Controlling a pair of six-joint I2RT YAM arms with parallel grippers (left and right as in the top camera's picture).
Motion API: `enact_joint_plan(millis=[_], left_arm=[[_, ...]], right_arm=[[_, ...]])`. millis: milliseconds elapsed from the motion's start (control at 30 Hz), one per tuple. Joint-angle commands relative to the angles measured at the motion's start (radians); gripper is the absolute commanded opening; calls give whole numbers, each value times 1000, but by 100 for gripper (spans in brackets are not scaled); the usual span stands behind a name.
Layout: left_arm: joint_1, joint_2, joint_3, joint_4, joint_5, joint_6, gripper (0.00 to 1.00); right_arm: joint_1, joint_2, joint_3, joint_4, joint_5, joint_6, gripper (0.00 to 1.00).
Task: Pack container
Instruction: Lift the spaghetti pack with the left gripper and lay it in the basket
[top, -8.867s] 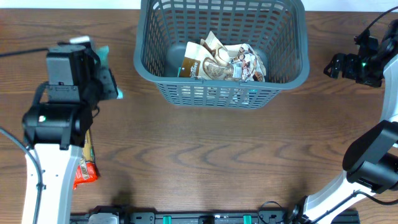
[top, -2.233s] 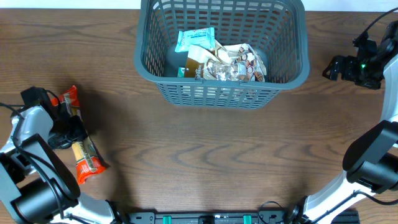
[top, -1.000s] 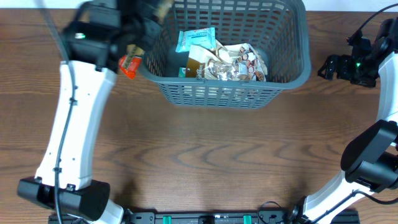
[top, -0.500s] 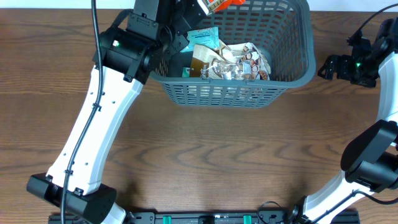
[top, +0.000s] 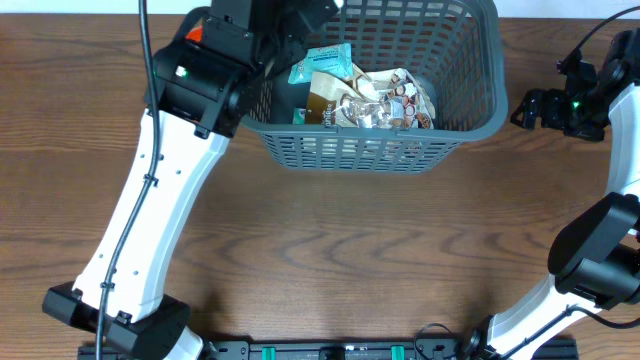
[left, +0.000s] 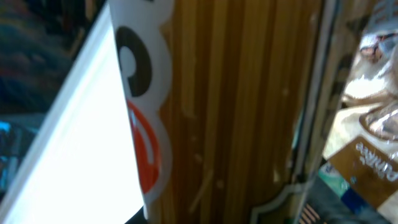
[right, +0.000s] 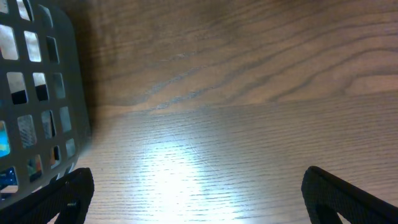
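Observation:
I will next move my left gripper toward the middle of the container, then down inside over the snack packets (top: 365, 95), because the orange end of the spaghetti packet still hangs outside the container's side.
The dark grey lattice container (top: 470, 110) stands at the back middle of the table and holds several snack packets (top: 365, 95), with a teal one (top: 318, 65) on top. My left gripper (top: 300, 15) hangs over the container's back left corner. A long spaghetti packet (left: 236, 112) with an orange and white label fills the left wrist view and hides the fingers. An orange bit of it shows beside the arm (top: 195, 31). My right gripper (top: 530, 105) is open and empty over bare table (right: 199, 199), right of the container wall (right: 37, 93).
The snack packets in the container also show at the right edge of the left wrist view (left: 373, 93). My white left arm (top: 150, 220) crosses the left half of the brown wooden table (top: 380, 250). A black rail (top: 330, 350) runs along the front edge.
My left arm picked the spaghetti packet up from the table's left side and swung it over the container's back left corner. The right arm has barely moved.

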Motion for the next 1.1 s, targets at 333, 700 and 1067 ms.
enact_joint_plan(millis=[333,700,1067], left_arm=[[-107,68,53,106,87,258,6],[-85,287,53,154,123,258,6],[-39,358,53,107,124,257,8]], right_arm=[[7,3,-5,-11,-5,-14,99],[7,2,-5,-27,-5,-14,99],[7,2,-5,-31,-5,-14,99]])
